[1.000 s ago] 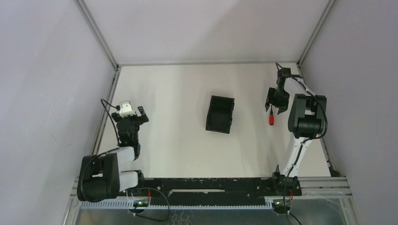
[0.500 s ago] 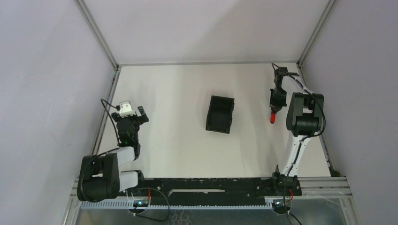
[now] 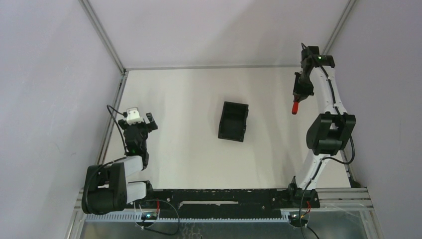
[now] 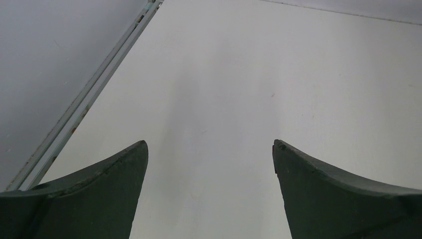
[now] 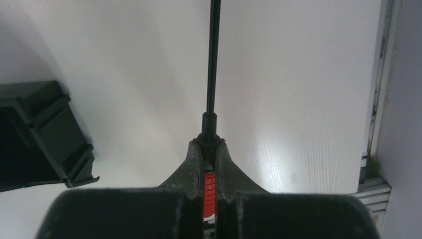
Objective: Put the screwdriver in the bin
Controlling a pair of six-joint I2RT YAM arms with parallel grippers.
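The bin is empty, so my right gripper should go left in the top view, then down over the inside of the bin to let go of the screwdriver's handle.
The screwdriver (image 5: 209, 191) has a red ribbed handle and a thin dark shaft that sticks out past the fingertips. My right gripper (image 5: 209, 145) is shut on the handle. In the top view the right gripper (image 3: 299, 96) is raised at the far right of the table, with the screwdriver's (image 3: 295, 107) red end showing below it. The black bin (image 3: 233, 121) stands upright near the table's middle, well to the left of that gripper; the right wrist view shows the bin (image 5: 37, 132) at its left edge. My left gripper (image 3: 144, 121) rests open at the middle of the left side, and the left wrist view shows nothing between the fingers of the left gripper (image 4: 210, 145).
A metal frame rail (image 5: 379, 94) runs close along the right of the held screwdriver, with the grey wall behind it. Another rail (image 4: 87, 97) borders the table left of the left gripper. The back rail (image 3: 219, 66) closes the far edge.
My right gripper closed on the screwdriver, lifted it off the table and carried it toward the far right corner as the arm stretched out. The left arm has not moved.
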